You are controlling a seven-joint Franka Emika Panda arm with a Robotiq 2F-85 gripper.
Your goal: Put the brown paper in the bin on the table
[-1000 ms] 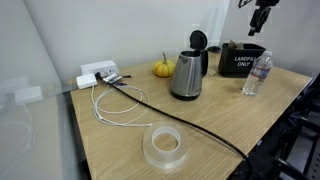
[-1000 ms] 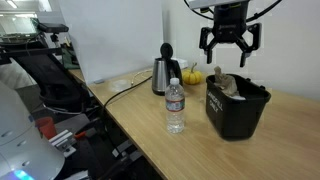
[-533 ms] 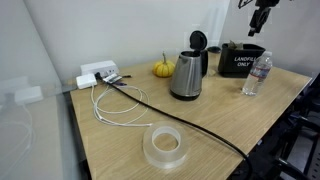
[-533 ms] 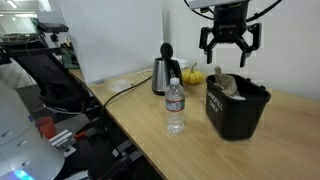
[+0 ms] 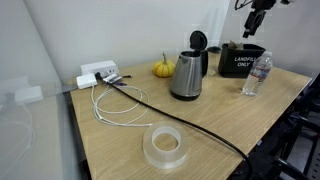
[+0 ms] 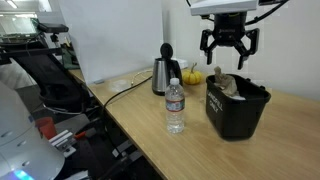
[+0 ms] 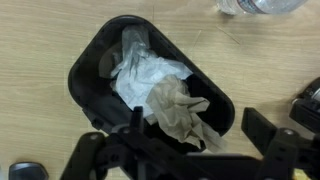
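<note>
My gripper will next move down toward the bin's opening with its fingers on both sides of the brown paper's crumpled top (image 6: 228,84) (image 7: 180,108). That part of the paper sticks up beside the bin's rim.
The brown paper (image 7: 180,112) lies crumpled inside the black bin (image 7: 92,62), on top of white paper; its edge shows over the bin's rim in an exterior view (image 6: 228,85). The bin stands on the wood-grain table (image 5: 120,135) in both exterior views (image 5: 240,60) (image 6: 237,110). My gripper (image 6: 229,52) hangs open and empty well above the bin; it also shows in the wrist view (image 7: 195,150) and at the top of an exterior view (image 5: 256,18).
A steel kettle (image 5: 187,72), a small orange pumpkin (image 5: 163,68), a water bottle (image 5: 256,74), a tape roll (image 5: 165,147), a black cable (image 5: 190,125) and a white power strip (image 5: 98,74) with cords are on the table.
My gripper has come down slightly above the bin. The brown paper stays in the bin.
</note>
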